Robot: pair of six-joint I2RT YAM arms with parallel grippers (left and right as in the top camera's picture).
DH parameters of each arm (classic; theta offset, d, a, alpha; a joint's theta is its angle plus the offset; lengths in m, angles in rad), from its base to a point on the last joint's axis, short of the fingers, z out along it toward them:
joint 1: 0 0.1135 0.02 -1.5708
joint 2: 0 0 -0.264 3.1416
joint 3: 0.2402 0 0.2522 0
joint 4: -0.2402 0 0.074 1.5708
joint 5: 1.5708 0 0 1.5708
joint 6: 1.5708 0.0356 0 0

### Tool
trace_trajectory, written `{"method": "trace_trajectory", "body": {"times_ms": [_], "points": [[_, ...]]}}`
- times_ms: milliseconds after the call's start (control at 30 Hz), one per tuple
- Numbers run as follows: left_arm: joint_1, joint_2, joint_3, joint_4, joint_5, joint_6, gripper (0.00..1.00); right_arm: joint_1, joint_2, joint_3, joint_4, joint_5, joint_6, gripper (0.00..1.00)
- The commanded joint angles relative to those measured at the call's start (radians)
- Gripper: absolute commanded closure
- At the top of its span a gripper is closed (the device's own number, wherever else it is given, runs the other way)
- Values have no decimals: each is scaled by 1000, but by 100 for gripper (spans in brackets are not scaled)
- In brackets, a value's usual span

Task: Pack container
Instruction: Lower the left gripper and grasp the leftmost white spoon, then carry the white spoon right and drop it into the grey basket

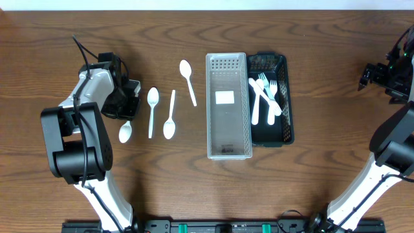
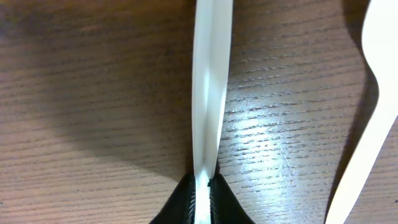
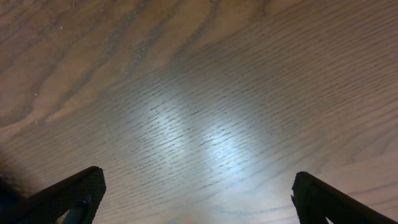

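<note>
The spoon (image 1: 125, 133) rises off the table in my left gripper next and travels past the loose spoons over the grey perforated bin (image 1: 228, 150), which still stands empty.
My left gripper (image 1: 127, 114) is low on the table at the left, shut on the handle of a white plastic spoon (image 1: 125, 133). In the left wrist view the handle (image 2: 210, 81) runs straight up from the closed jaws (image 2: 203, 188). Three more white spoons lie on the table (image 1: 152, 109) (image 1: 170, 118) (image 1: 187, 79). An empty grey perforated bin (image 1: 228, 150) stands in the middle. A black bin (image 1: 288, 129) next to it holds white forks (image 1: 265, 96). My right gripper (image 1: 367, 75) is open and empty over bare wood (image 3: 199, 193) at the far right.
Another white spoon's handle (image 2: 372, 118) lies just right of the held one in the left wrist view. The two bins stand side by side, touching. The table is dark brown wood (image 1: 323, 181).
</note>
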Motion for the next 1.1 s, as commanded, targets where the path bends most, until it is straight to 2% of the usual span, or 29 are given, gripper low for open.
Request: {"method": "trace_trajectory", "body": {"times_ms": [0,300,600,767,933,1067], "points": [[-4,13,-9,-4,-8,-8,94,2,-6,0,-1,0,-14,1],[-4,-5,57,-26,-12,-35,94,2,-6,0,-1,0,-14,1],[-45,-88,341,-221,-11,-58,94,2,-6,0,-1,0,-14,1],[-138,-176,428,-281,-3,-227,95,2,-6,0,-1,0,-14,1],[-288,-286,430,-286,107,-388,94,2,-6,0,-1,0,-14,1],[-428,-338,430,-287,109,-543,94,3,-6,0,-1,0,-14,1]]}}
